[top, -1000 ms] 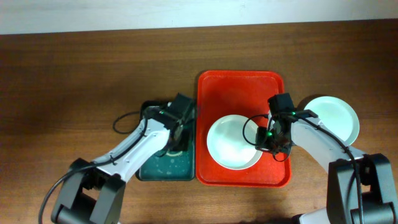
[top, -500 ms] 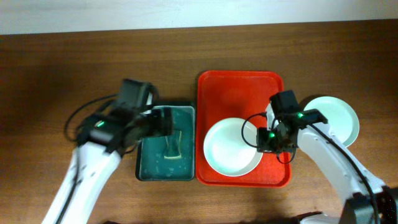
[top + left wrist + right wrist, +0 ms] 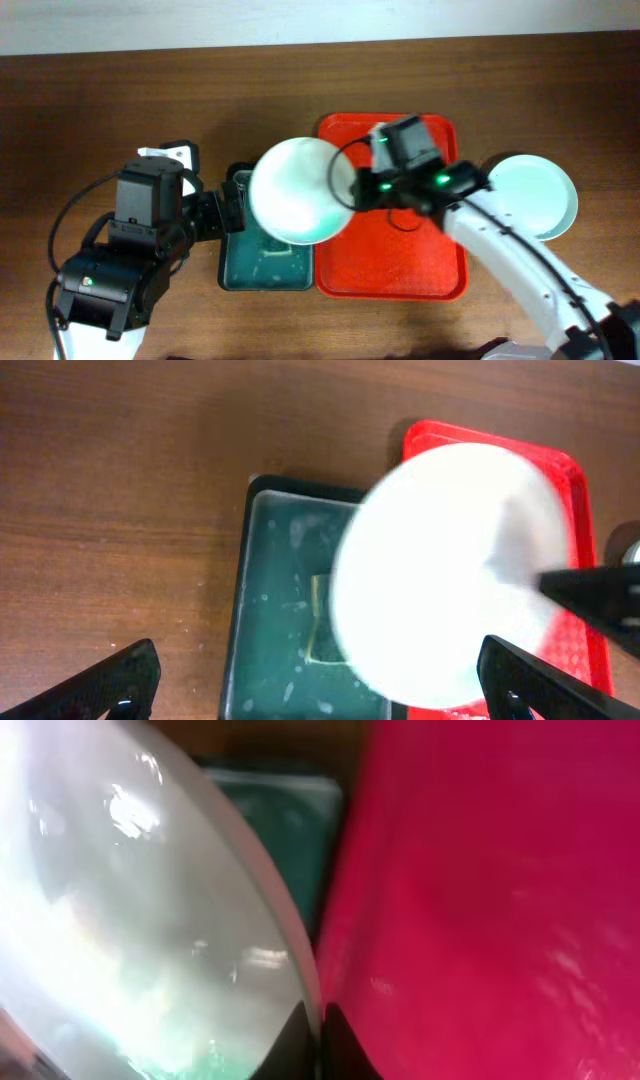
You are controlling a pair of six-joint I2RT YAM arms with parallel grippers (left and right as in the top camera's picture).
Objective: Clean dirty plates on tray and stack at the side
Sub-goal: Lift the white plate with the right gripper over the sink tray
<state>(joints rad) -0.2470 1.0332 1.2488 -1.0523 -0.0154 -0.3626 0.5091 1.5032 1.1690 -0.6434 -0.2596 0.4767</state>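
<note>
The white plate will next swing over the green tray in my right gripper, then past the red tray [image 3: 400, 262]. It will then go down to be released on the pale plate [image 3: 533, 196], which already lies aside.
A white plate [image 3: 298, 190] hangs tilted in the air above the green tray's right side and the left rim of the red tray [image 3: 400, 262]. My right gripper [image 3: 350, 190] is shut on its right rim; in the right wrist view the fingertips [image 3: 322, 1032] pinch the plate's edge [image 3: 130, 920], with the red tray [image 3: 480, 900] underneath. My left gripper [image 3: 228, 212] stands wide open and empty at the green tray's left edge. In the left wrist view, the plate [image 3: 455, 570] floats ahead of the left gripper [image 3: 315, 690]. A second, pale plate [image 3: 538, 195] lies on the table right of the red tray.
The dark green tray [image 3: 262, 268] sits left of the red tray, with a sponge [image 3: 322, 628] lying in it, partly under the raised plate. Bare brown table surrounds both trays. The right arm [image 3: 500, 245] crosses the red tray's right half.
The right gripper lifted the white plate off the red tray and carried it left over the green tray. The left gripper opened, left the sponge in the green tray and drew back left.
</note>
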